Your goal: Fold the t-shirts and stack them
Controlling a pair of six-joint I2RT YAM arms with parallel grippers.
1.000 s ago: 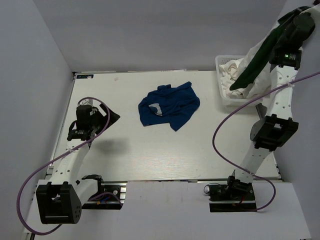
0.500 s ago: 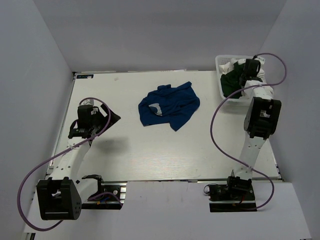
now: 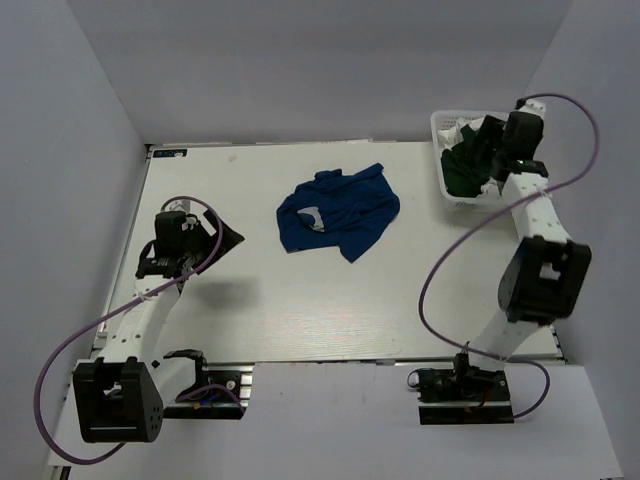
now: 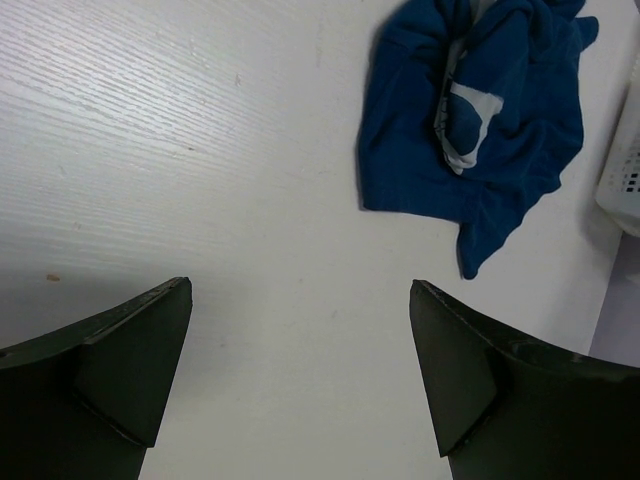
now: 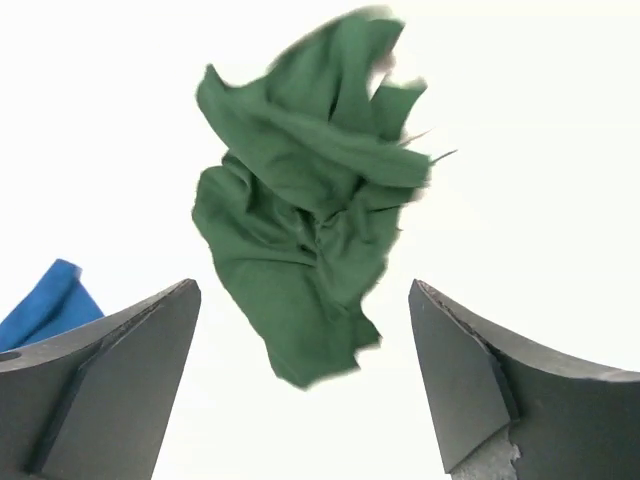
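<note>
White cloth shows at the basket's near side, so my right gripper will go back and down first to reach the near corner by its side.
A crumpled royal blue t-shirt [image 3: 338, 212] with a white print [image 4: 470, 108] lies mid-table. The dark green t-shirt [image 3: 462, 172] is bunched in the white mesh basket [image 3: 440, 128] at the back right, on white t-shirts [image 3: 463, 131]. My right gripper [image 3: 484, 146] hovers over the basket, open. In the right wrist view the green t-shirt [image 5: 310, 230] lies loose between and beyond the spread fingers, touching neither. My left gripper [image 3: 222, 238] is open above bare table, left of the blue t-shirt [image 4: 480, 130], with nothing in it.
The basket's corner [image 4: 625, 180] shows at the right edge of the left wrist view. Grey walls close in the table on three sides. A purple cable loops beside each arm. A strip of blue cloth [image 5: 45, 303] shows at the right wrist view's left edge.
The right arm swung down from high above the basket with the green t-shirt, then opened and let it go into the basket. The left arm has not moved.
</note>
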